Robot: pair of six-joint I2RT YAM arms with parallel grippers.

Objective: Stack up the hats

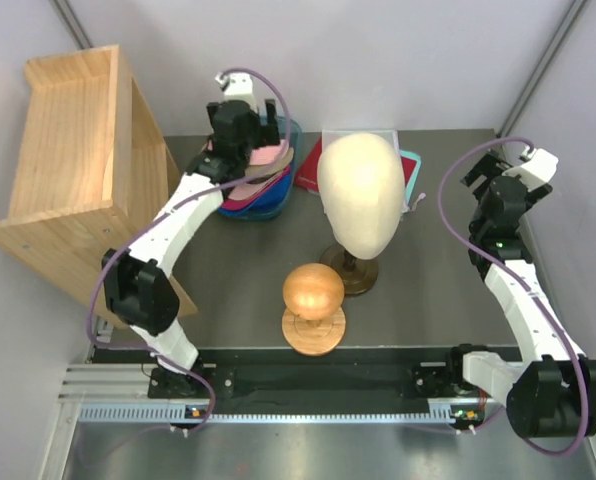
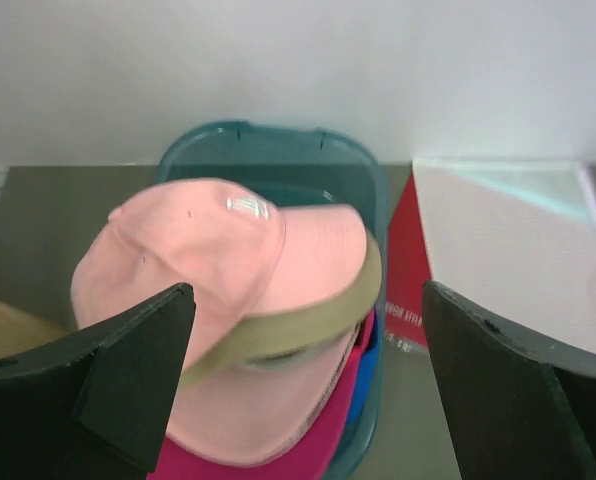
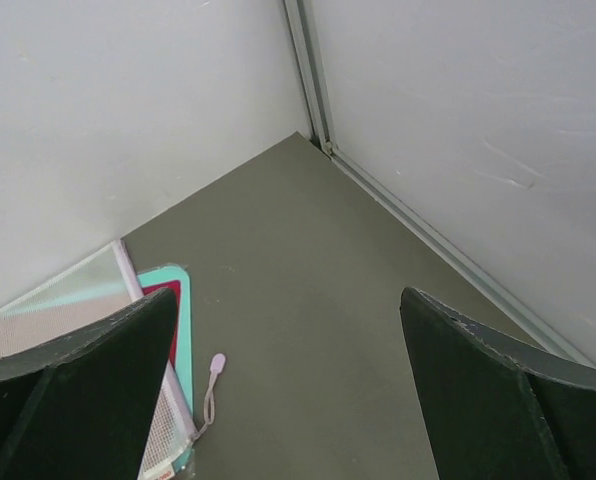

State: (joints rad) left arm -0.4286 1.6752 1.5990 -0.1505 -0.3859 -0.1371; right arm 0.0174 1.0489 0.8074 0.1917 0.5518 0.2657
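My left gripper moves down onto the cap's top (image 2: 183, 248) next, which lies below the fingers and to the left in the wrist view. The pink cap tops the pile.
The hats (image 1: 270, 168) lie piled in a teal tub (image 1: 280, 203) at the back left of the table. From the left wrist, a light pink cap (image 2: 203, 250) is on top, over the brim of an olive cap. Beneath it show a pale peach brim (image 2: 248, 405), a magenta brim (image 2: 328, 430) and a blue edge (image 2: 370, 365). My left gripper (image 2: 308, 385) hovers open just above the pile, a finger (image 2: 128, 370) on each side of the brims, holding nothing. My right gripper (image 3: 288, 390) is open and empty over bare table near the back right corner.
A cream mannequin head (image 1: 360, 190) on a stand is at the centre, with a wooden ball (image 1: 314, 292) on a base in front. A wooden shelf (image 1: 78, 170) leans at the left. A red book (image 2: 406, 270) and mesh pouch (image 3: 68, 300) lie behind the head.
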